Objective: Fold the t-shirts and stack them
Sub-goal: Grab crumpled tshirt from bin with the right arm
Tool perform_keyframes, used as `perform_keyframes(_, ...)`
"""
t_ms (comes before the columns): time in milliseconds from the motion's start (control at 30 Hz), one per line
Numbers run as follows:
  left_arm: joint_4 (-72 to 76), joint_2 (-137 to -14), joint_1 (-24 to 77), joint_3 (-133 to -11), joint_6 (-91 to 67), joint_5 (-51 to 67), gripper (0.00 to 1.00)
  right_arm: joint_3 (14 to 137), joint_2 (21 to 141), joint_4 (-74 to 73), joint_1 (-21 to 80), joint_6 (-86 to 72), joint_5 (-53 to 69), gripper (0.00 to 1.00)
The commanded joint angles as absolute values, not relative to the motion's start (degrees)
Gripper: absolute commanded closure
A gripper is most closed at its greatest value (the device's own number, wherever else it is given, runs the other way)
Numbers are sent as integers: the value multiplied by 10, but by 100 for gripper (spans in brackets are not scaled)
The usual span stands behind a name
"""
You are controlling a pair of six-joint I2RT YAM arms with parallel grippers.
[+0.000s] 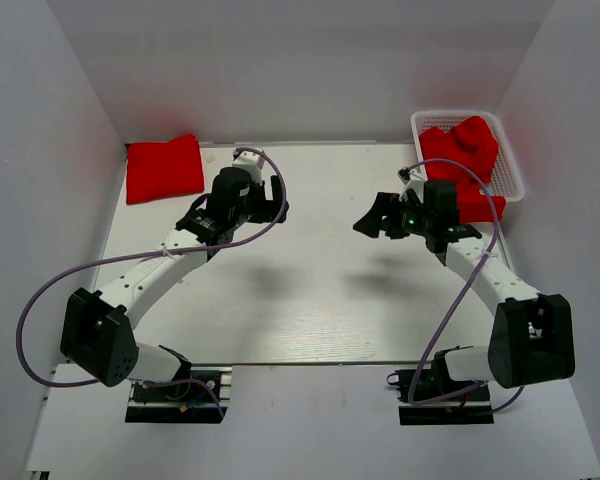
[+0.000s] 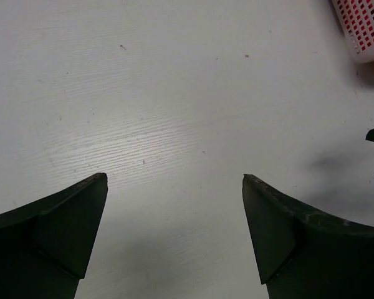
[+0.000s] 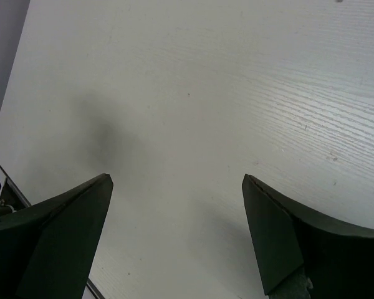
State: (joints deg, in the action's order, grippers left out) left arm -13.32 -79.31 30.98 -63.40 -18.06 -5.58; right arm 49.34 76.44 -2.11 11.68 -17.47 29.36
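My right gripper swings outward and to the right in the top view next, then lowers onto the t-shirt's far folds in the basket, as cloth bunches up there.
One red t-shirt (image 1: 164, 168) lies folded flat at the table's back left corner. More red t-shirts (image 1: 462, 147) sit crumpled in the white basket (image 1: 512, 165) at the back right, one hanging over its front rim. My left gripper (image 1: 276, 204) hovers open over the table's middle left, pointing right, just right of the folded shirt. Across from it my right gripper (image 1: 371, 219) is open too, pointing left, just left of the basket. In the left wrist view the gripper (image 2: 174, 177) holds nothing over bare table. In the right wrist view the gripper (image 3: 177, 177) is likewise empty.
White walls close the table (image 1: 310, 300) in at the back and both sides. The left wrist view shows a corner of the lattice basket (image 2: 364, 25) at top right. The right wrist view shows the table's edge (image 3: 9, 93) at left.
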Motion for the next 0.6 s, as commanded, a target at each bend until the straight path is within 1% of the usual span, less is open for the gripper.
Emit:
perform_keyframes(0,-130,-770,311,-640,-173,-66,1,479,755,25,115,-179,308,10)
perform_keyframes(167,-129,-758,306,-645,-168,-83,1,509,772,39,115,-171,266,10)
perform_keyframes(200,-129,-758,306,-645,-168,-89,1,517,779,36,114,-171,227,10)
perform_keyframes(233,-121,-752,301,-638,-168,-89,1,556,787,32,113,-178,216,10)
perform_keyframes(267,-114,-752,301,-633,-168,-89,1,575,819,26,110,-178,208,10)
perform_keyframes(333,-87,-742,301,-615,-160,-104,1,674,845,-25,104,-172,164,10)
perform_keyframes(433,-66,-742,301,-602,-153,-119,1,777,915,-81,91,-163,93,10)
perform_keyframes(533,-59,-742,295,-609,-148,-130,1,835,961,-116,66,-149,58,10)
perform_keyframes(567,-59,-748,295,-614,-140,-130,1,873,971,-131,44,-147,40,10)
